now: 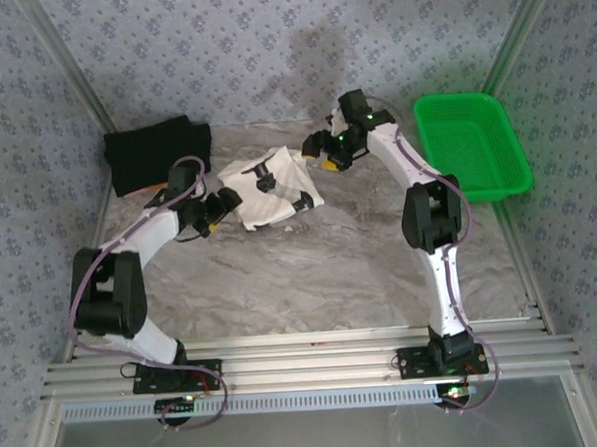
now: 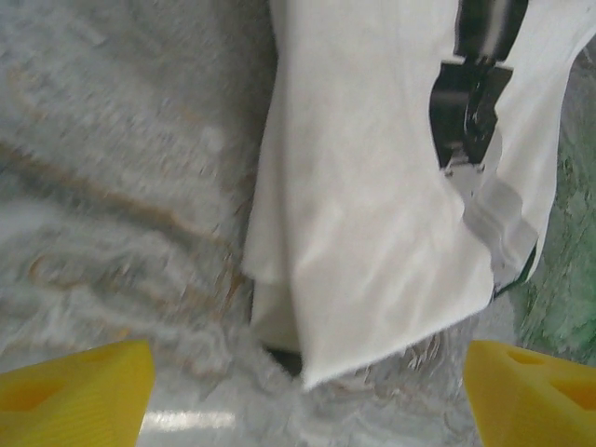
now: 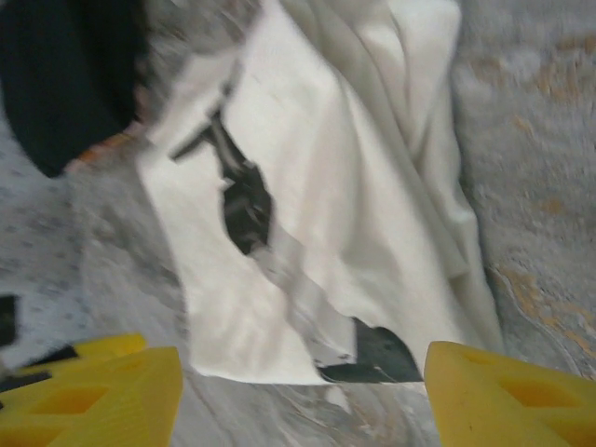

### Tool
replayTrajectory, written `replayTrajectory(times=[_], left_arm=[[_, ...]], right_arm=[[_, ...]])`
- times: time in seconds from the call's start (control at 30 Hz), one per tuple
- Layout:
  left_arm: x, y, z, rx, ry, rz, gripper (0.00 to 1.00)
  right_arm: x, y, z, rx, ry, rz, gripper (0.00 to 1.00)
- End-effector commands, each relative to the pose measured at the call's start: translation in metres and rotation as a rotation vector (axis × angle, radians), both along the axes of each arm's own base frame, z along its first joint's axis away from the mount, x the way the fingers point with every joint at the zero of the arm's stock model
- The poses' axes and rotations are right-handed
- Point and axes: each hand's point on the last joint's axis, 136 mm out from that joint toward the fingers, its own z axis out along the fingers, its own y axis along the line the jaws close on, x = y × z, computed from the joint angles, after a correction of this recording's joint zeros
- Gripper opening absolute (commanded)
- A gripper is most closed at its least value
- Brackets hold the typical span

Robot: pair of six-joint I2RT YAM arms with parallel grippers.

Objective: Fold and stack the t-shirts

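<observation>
My left gripper's open fingers are still short of the cloth. I need to move my left gripper outward and down next, onto the cream shirt's white cloth (image 1: 247,190) (image 2: 358,158) beside the dark graphic.
The cream-white t-shirt (image 1: 272,190) with a dark printed graphic lies bunched and partly folded on the marble table, back centre. The plain black t-shirt (image 1: 158,151) is a folded heap at the back left. My left gripper (image 1: 218,205) is at the cream shirt's left edge. In the left wrist view it (image 2: 303,405) stands open, and a shirt corner (image 2: 312,368) lies on the table just ahead of the yellow fingertips (image 2: 79,391). My right gripper (image 1: 320,154) is at the shirt's far right corner. In its wrist view it (image 3: 298,400) is open, with the cream shirt's (image 3: 307,186) edge just beyond it.
A green mesh basket (image 1: 472,144) stands at the back right. The black t-shirt (image 3: 60,74), with an orange bit (image 3: 102,147) at its edge, shows in the right wrist view's top left. Bare marble table (image 1: 311,273) spreads in front of the shirts, with patterned walls close behind.
</observation>
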Motion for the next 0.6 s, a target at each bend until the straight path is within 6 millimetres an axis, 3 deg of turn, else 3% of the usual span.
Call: replayTrajectory(times=[0.0,0.17,0.33,0.57], left_arm=[[0.039,-0.011,0.009,-0.04,-0.088,-0.031,0.85],[0.062,-0.01,-0.018,0.008,-0.038,-0.01,0.84],[0.08,-0.028,-0.037,0.037,0.001,-0.046,0.83],[0.089,-0.052,-0.067,0.079,0.074,-0.106,0.81]], right_arm=[[-0.019,0.012,-0.031,-0.087,0.054,0.07,0.71],[-0.018,0.029,-0.038,-0.057,0.071,0.064,0.71],[-0.025,0.038,-0.034,-0.029,0.077,0.083,0.71],[-0.042,0.025,-0.025,-0.026,0.074,0.111,0.7]])
